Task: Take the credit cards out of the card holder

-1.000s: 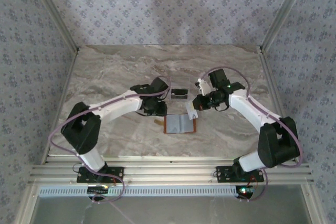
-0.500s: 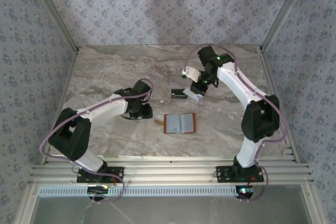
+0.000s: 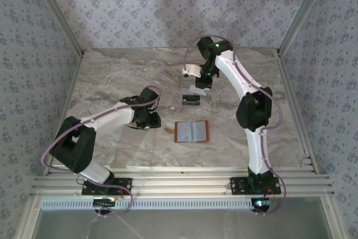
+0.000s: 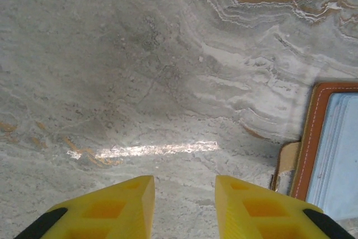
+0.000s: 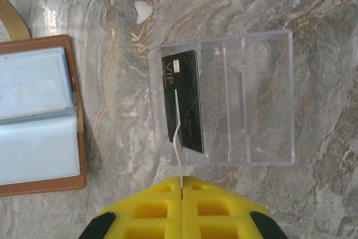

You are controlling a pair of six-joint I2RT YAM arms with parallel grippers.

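Note:
The dark card fills its own slot, so the robot's right gripper will next lower the thin pale card (image 5: 177, 127) past the dark card into the empty slot (image 5: 214, 102) beside it.
The card holder (image 3: 192, 131) lies open on the marble, tan leather round a grey lining; its edge and tab show in the left wrist view (image 4: 313, 138) and its lining in the right wrist view (image 5: 39, 116). One dark credit card (image 5: 187, 102) lies in the front slot of a clear tray (image 5: 268, 99). My right gripper (image 5: 182, 186) is shut on a thin pale credit card (image 5: 177, 127), seen edge-on and slightly bent, hanging above the dark card. From above, the right gripper (image 3: 200, 88) hovers over the tray (image 3: 185, 98). My left gripper (image 4: 184, 186) is open over bare marble, left of the holder (image 3: 150, 120).
The clear tray has several empty slots behind the dark card. The table ends in metal rails at the sides and at the near edge (image 3: 179, 183), where both arm bases stand. Patterned walls close in the back and sides.
My right arm has swung from beside the card holder back and up to above the clear tray, with the pale card in its grip. The left gripper has drawn back left from the holder.

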